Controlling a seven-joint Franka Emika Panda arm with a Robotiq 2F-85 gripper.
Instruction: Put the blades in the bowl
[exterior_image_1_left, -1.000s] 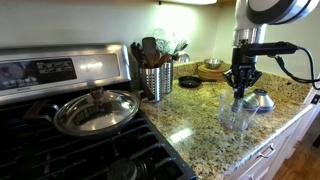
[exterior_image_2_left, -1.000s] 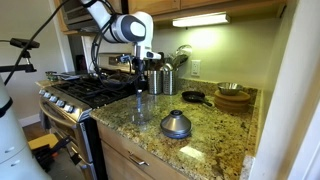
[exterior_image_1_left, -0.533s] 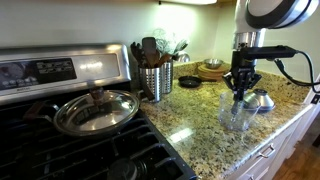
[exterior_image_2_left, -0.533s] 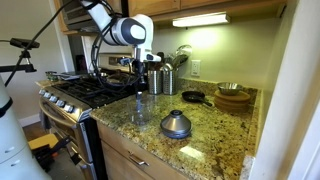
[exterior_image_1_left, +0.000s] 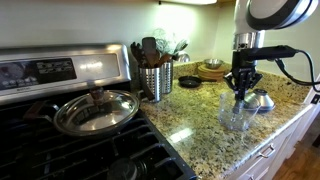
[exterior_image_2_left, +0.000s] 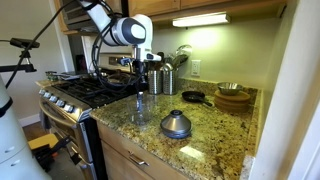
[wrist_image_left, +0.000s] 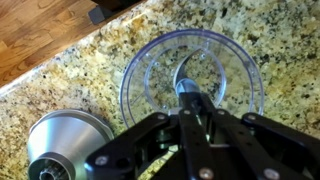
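My gripper should next move down through the bowl's open rim until the blades are inside, then let go of the short middle part of the blades, because the bowl's bottom is directly below my gripper.
The clear straight-sided bowl (wrist_image_left: 190, 75) stands on the granite counter near its front edge, and it shows in both exterior views (exterior_image_1_left: 238, 116) (exterior_image_2_left: 140, 109). My gripper (wrist_image_left: 190, 98) hangs right over the bowl's opening, shut on the short hub of the grey metal blades (wrist_image_left: 186, 82). A curved wing shows against the bowl's inside. In both exterior views the gripper (exterior_image_1_left: 243, 88) (exterior_image_2_left: 141, 86) points straight down just above the bowl's rim. The blades themselves are too small to make out there.
A silver dome-shaped lid (wrist_image_left: 62, 140) (exterior_image_1_left: 262, 100) (exterior_image_2_left: 176, 124) sits close beside the bowl. A metal utensil holder (exterior_image_1_left: 155, 80), a small black dish (exterior_image_1_left: 189, 82) and a metal bowl on stacked wooden boards (exterior_image_1_left: 211, 69) stand behind. The stove with a lidded pan (exterior_image_1_left: 95, 110) lies beside the counter.
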